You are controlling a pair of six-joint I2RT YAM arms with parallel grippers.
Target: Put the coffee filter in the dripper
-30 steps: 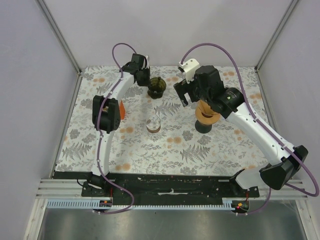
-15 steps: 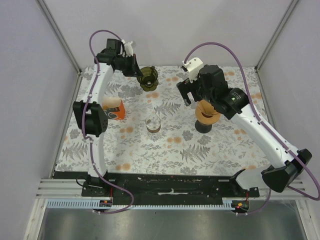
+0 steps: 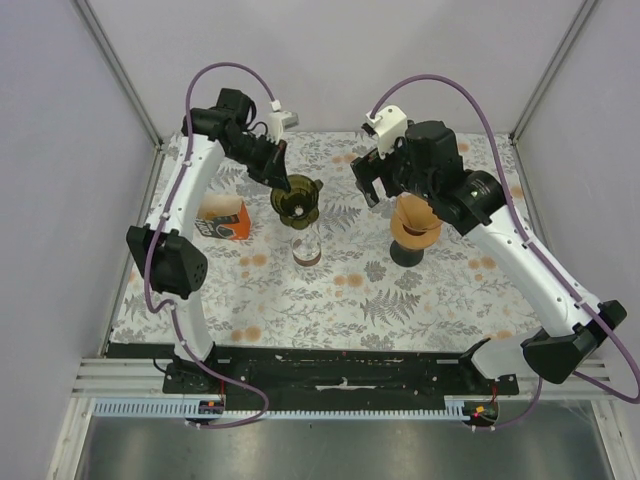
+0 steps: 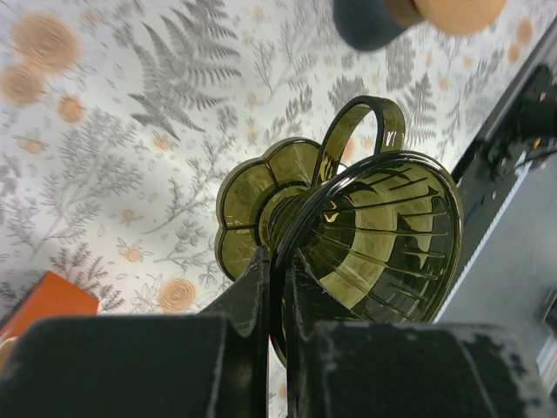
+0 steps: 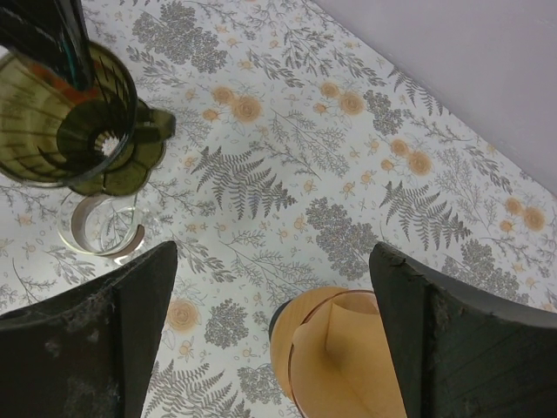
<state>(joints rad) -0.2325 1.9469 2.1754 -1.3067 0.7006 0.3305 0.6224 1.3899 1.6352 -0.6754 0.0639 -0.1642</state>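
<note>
I should move my left gripper back and down and let go of the dripper on the glass server (image 3: 307, 250), because that server is below the gripper and closer to my base.
My left gripper (image 3: 284, 183) is shut on the rim of the dark olive dripper (image 3: 298, 203) and holds it in the air, tilted, just behind and above a small glass server (image 3: 307, 250). In the left wrist view the fingers pinch the dripper (image 4: 374, 226) wall at the gripper (image 4: 280, 270). The brown paper coffee filter (image 3: 413, 222) sits as a cone in a wooden holder on a dark base. My right gripper (image 3: 376, 182) hovers open above and slightly left of it. In the right wrist view the filter (image 5: 348, 348) lies low between the wide jaws of that gripper (image 5: 271, 257), untouched.
An orange box (image 3: 225, 220) lies left of the glass server (image 5: 100, 226), under the left arm. The dripper (image 5: 61, 122) shows at the upper left of the right wrist view. Grey walls and metal posts close in the floral tablecloth (image 3: 340, 300).
The left arm has swung the dripper from the back of the table towards the middle, over the glass server. The right gripper has drifted slightly back, still open.
</note>
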